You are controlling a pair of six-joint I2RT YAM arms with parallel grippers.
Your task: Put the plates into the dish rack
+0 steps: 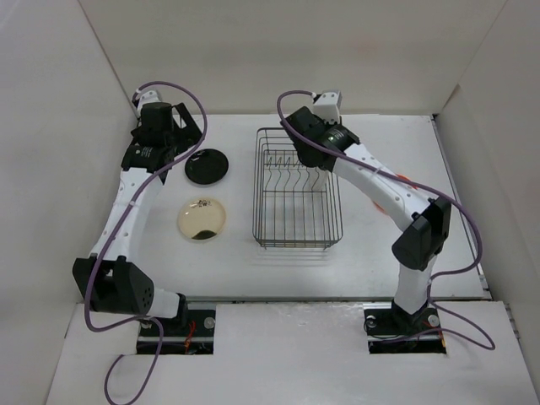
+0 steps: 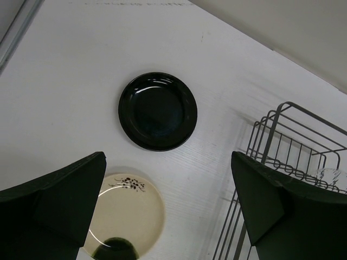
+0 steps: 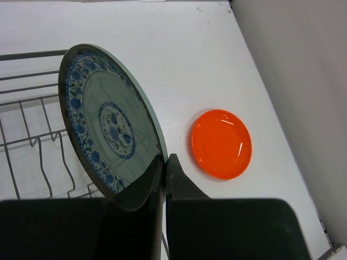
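The upright plate goes left in the top view and down next, and my right gripper releases it there, since the rack slot [image 1: 309, 180] lies that way.
My right gripper [image 3: 164, 162] is shut on the rim of the teal-grey patterned plate [image 3: 108, 119] and holds it upright over the far end of the dish rack [image 1: 295, 190], whose wires also show in the right wrist view [image 3: 32, 141]. The orange plate [image 3: 221, 143] lies flat on the table right of the rack. My left gripper [image 2: 168, 162] is open and empty above the table, with the black plate [image 2: 157, 111] ahead of it and the cream-tan plate [image 2: 127, 216] below it. A faint glassy shape [image 2: 332, 176], perhaps the clear plate, sits in the rack.
White walls enclose the table on the left, back and right. In the top view the black plate [image 1: 207, 166] and cream-tan plate [image 1: 201, 218] lie left of the rack. My right arm [image 1: 380, 181] crosses over the orange plate's spot.
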